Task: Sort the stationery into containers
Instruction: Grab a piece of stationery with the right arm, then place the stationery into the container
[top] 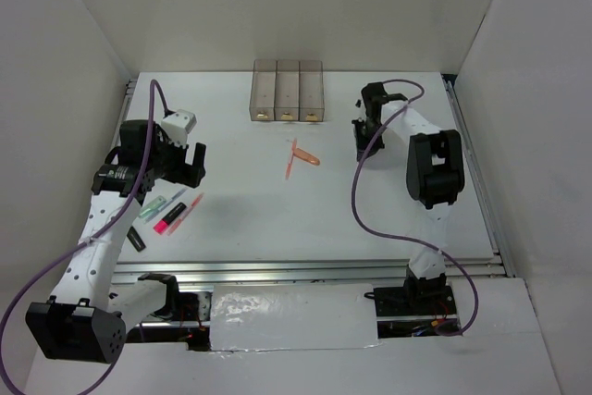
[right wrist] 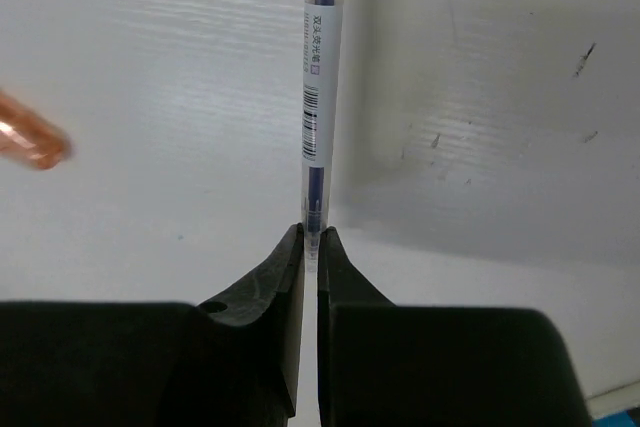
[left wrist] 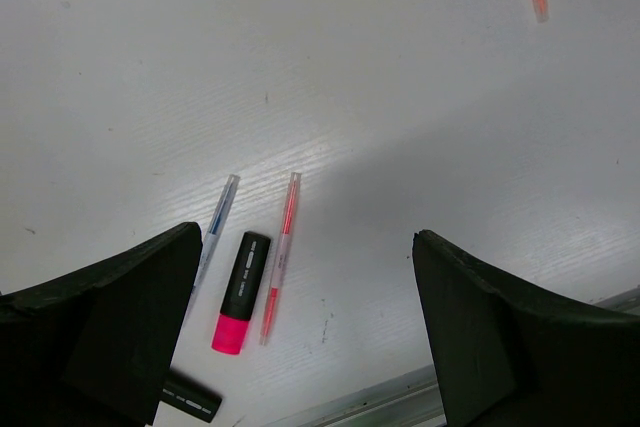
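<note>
I will carry the clear pen over and release it in the nearest bin (top: 312, 90), which is empty, outward and left of my right gripper in the top view.
Three joined translucent bins (top: 287, 91) stand at the back centre. Two orange-salmon pens (top: 301, 158) lie crossed in front of them. My right gripper (top: 362, 147) (right wrist: 311, 233) is shut on the end of a clear pen with blue ink (right wrist: 317, 97), to the right of those pens; one orange pen (right wrist: 30, 139) shows at the left of its view. My left gripper (top: 188, 169) (left wrist: 305, 237) is open and empty above a pink highlighter with black cap (left wrist: 240, 291), a salmon pen (left wrist: 281, 255), a blue-tipped marker (left wrist: 216, 232) and a black marker (left wrist: 190, 399). A pale green pen (top: 151, 205) lies beside them.
White walls enclose the table on three sides. A metal rail (top: 314, 270) runs along the near edge, close to the left group of pens. The right arm's purple cable (top: 356, 191) loops over the table's right half.
</note>
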Controlling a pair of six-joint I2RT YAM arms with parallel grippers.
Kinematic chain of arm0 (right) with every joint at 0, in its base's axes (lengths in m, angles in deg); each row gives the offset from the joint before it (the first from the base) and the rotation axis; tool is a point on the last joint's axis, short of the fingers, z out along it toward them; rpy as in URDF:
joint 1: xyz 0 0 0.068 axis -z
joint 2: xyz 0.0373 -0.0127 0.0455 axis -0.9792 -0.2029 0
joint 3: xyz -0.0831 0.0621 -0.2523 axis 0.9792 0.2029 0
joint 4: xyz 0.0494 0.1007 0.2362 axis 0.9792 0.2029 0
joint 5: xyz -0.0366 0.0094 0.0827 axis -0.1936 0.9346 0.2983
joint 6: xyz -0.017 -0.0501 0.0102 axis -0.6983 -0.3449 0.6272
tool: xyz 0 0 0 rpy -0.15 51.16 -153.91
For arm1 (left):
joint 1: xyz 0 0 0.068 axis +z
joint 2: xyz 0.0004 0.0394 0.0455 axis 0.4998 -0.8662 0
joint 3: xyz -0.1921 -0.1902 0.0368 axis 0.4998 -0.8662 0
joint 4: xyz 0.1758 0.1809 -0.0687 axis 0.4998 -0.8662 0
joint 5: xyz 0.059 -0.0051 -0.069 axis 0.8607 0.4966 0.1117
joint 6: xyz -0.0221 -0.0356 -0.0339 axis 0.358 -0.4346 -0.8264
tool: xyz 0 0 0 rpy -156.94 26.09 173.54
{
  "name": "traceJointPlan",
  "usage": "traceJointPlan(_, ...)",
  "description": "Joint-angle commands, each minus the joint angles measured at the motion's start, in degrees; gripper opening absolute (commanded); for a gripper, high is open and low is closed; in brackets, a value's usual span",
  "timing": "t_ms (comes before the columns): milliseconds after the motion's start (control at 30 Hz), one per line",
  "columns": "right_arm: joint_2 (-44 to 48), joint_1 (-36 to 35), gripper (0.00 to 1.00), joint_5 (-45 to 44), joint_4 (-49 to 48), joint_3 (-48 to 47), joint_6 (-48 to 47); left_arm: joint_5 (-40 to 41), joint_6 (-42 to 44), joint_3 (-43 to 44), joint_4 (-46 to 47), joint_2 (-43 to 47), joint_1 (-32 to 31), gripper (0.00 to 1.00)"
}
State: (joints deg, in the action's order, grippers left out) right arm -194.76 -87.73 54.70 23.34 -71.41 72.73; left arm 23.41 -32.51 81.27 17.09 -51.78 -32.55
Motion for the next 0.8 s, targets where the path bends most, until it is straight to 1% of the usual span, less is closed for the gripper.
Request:
traceJointPlan(0, 8.92, -0.50, 0.00, 2.48, 3.03, -5.82, -0.38, -0.22, 0.16, 0.94, 1.24, 0.90, -0.16, 0.99)
traceJointPlan(100, 11.12, -0.85, 0.00, 4.58, 2.60, -10.13, 0.84, -1.27, -0.80, 0.68, 2.21, 0.20, -0.16, 0.99)
traceJointPlan(200, 10.25, -1.47, 0.00, 5.03, 0.84, -14.34, 1.90, -1.80, -1.42, 0.59, 3.08, -0.50, -0.16, 0.99)
traceJointPlan(233, 9.55, -1.90, 0.00, 5.29, 0.49, -17.58, 2.34, -1.71, -1.77, 0.59, 3.35, -0.68, -0.24, 0.99)
traceJointPlan(300, 5.87, -2.52, 0.00, 5.91, 0.83, -21.63, 2.87, -1.02, -2.21, 0.42, 4.57, -0.68, -0.16, 0.99)
traceJointPlan(333, 4.63, -2.70, 0.00, 6.43, 1.18, -26.18, 3.57, -0.75, -2.39, 0.24, 5.02, -0.68, -0.16, 0.99)
traceJointPlan(433, -1.78, -4.18, 0.00, 6.88, 0.58, -33.67, 4.28, -0.40, -3.00, 0.33, 6.42, -1.11, -0.16, 0.99)
traceJointPlan(467, -1.80, -4.80, 0.00, 6.18, -0.39, -34.39, 3.93, -0.66, -3.09, 0.33, 6.43, -1.29, -0.16, 0.99)
traceJointPlan(600, -6.53, -7.35, 0.00, 4.07, -4.17, -37.65, 3.22, -1.54, -3.44, 1.55, 6.34, -3.31, -0.16, 0.99)
traceJointPlan(767, -10.22, -8.32, 0.00, 2.22, -9.97, -39.05, 4.45, -1.19, -3.36, 2.08, 6.78, -4.90, -0.16, 0.99)
